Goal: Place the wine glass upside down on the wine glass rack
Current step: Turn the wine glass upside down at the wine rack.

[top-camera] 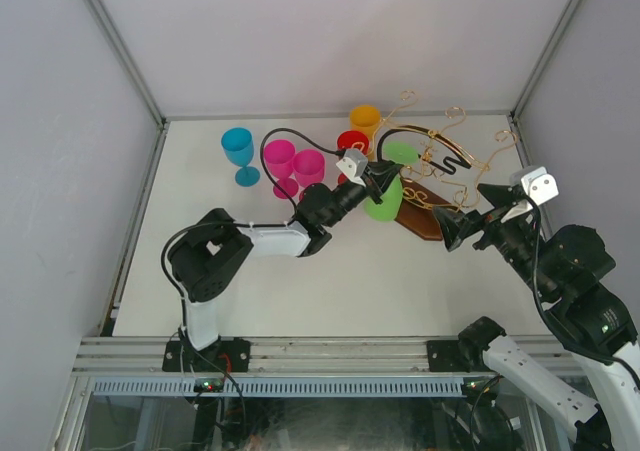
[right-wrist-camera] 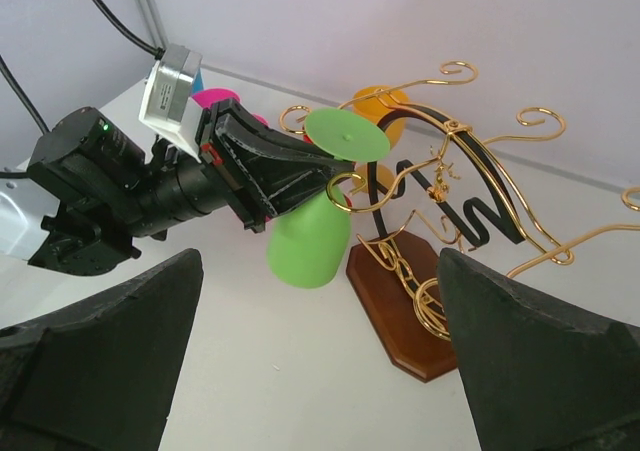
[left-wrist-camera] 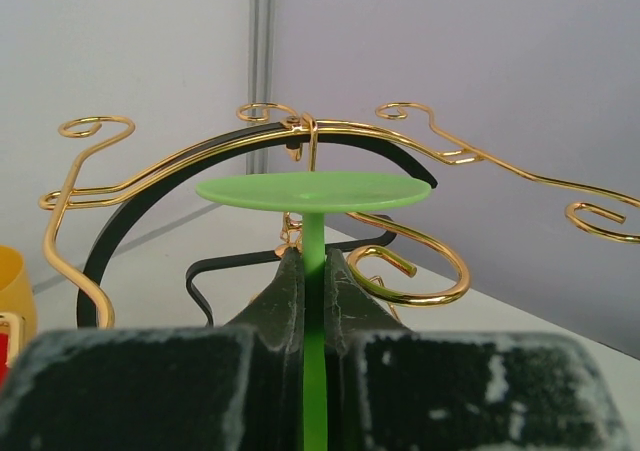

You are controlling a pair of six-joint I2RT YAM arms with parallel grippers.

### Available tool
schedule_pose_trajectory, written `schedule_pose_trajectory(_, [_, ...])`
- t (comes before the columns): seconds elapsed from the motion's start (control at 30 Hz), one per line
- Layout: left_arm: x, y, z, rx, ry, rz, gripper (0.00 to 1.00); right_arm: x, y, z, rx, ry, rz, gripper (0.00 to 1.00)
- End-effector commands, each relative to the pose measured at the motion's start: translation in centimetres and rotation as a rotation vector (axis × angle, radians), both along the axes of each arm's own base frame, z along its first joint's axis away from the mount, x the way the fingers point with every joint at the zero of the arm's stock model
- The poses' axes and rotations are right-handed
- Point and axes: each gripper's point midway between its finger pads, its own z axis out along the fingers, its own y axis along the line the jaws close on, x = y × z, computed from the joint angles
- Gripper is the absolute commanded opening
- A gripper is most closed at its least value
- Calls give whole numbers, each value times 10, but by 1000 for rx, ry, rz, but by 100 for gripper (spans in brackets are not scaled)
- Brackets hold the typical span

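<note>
My left gripper still holds the stem outside the gold curl. I will next move it to the right in the wrist view, where the gold curl lies, and then release.
A green wine glass (top-camera: 383, 203) hangs upside down, its round foot (left-wrist-camera: 313, 191) on top and its bowl (right-wrist-camera: 310, 241) below. My left gripper (left-wrist-camera: 314, 256) is shut on its thin stem, just under the foot. The glass is at the left side of the wine glass rack (top-camera: 440, 156), whose gold scroll arms (left-wrist-camera: 458, 155) and black loop stand right behind it. One gold curl (left-wrist-camera: 420, 297) lies just right of the stem; I cannot tell if they touch. The rack's brown base (right-wrist-camera: 400, 311) sits beside the bowl. My right gripper (top-camera: 475, 211) is open and empty, right of the rack.
Other glasses stand upright at the back: blue (top-camera: 238, 151), two pink (top-camera: 279, 161), red (top-camera: 352, 141) and yellow (top-camera: 365, 119). Grey walls close in the white table on three sides. The right gripper's fingers (right-wrist-camera: 100, 361) frame the rack base.
</note>
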Motion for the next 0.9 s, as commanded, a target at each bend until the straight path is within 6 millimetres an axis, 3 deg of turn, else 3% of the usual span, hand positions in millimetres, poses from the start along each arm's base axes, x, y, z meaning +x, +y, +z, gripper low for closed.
schedule_pose_trajectory(0.0, [1,0,13,-30,-40,15,0,1,0,4,-1,-14,2,100])
schedule_pose_trajectory(0.87, [-18,-38,19,-38,-61,-103,0,2,-1,4,0,-13,-4,100])
